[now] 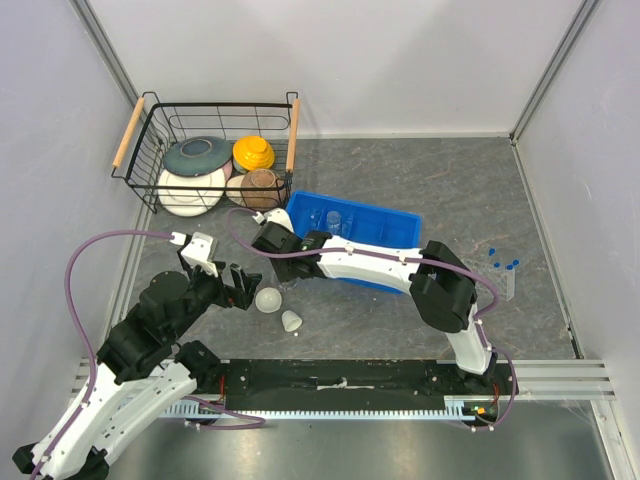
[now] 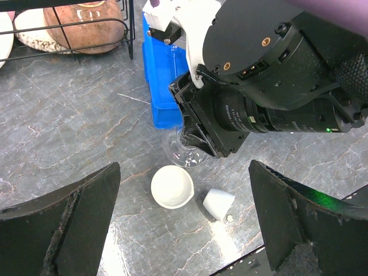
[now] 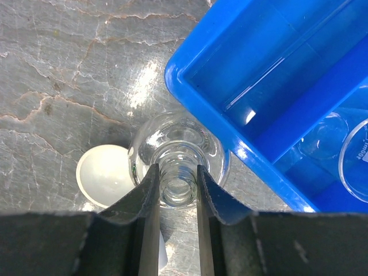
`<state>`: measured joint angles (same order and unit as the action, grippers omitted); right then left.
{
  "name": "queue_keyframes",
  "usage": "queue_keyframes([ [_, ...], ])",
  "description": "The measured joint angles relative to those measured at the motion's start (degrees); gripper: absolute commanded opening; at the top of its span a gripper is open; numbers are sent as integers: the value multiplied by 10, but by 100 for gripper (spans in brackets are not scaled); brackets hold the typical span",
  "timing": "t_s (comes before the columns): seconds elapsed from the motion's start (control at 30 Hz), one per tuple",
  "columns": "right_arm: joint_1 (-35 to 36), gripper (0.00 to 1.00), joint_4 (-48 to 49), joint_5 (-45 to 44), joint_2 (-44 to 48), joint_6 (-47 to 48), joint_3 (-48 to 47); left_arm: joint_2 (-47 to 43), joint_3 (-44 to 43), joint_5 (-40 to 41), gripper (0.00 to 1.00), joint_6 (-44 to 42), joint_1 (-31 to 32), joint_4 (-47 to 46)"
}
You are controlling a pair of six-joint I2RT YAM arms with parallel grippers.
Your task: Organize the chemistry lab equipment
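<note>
The right gripper rises next, carries the flask (image 3: 178, 150) outward and comes down to release it into the blue bin's section past the beakers, since that spot is empty.
My right gripper (image 3: 177, 185) is shut on the neck of a clear round-bottomed flask (image 3: 178, 150), which stands on the table against the near left corner of the blue bin (image 3: 230, 109). The flask also shows in the left wrist view (image 2: 183, 152) under the right wrist. A small white dish (image 2: 171, 187) sits upright beside the flask, and a small white cup (image 2: 218, 202) lies on its side next to it. My left gripper (image 2: 184, 172) is open and empty, hovering over the dish and cup. Clear beakers (image 1: 335, 218) lie in the bin.
A black wire basket (image 1: 150, 140) at the back left holds coloured bowls and plates. A clear rack with blue-capped tubes (image 1: 503, 275) stands at the right. The blue bin (image 1: 400, 225) lies mid-table. White walls enclose the table.
</note>
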<state>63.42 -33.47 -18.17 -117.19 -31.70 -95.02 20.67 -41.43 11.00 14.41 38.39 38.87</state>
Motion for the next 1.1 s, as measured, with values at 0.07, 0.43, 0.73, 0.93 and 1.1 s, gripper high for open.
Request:
queue_keyframes([
  [0.07, 2, 0, -7, -3, 0, 0, -2, 0, 0, 0, 100, 0, 0, 0],
  [0.43, 22, 0, -40, -29, 7, 0, -4, 0, 0, 0, 100, 0, 0, 0],
  [0.73, 52, 0, -63, -76, 111, -5, 35, 0, 0, 0, 100, 0, 0, 0],
  [0.93, 55, 0, -78, -121, 191, -17, 83, 0, 0, 0, 100, 0, 0, 0],
  [1.1, 54, 0, -109, -181, 251, -32, 126, 0, 0, 0, 100, 0, 0, 0],
])
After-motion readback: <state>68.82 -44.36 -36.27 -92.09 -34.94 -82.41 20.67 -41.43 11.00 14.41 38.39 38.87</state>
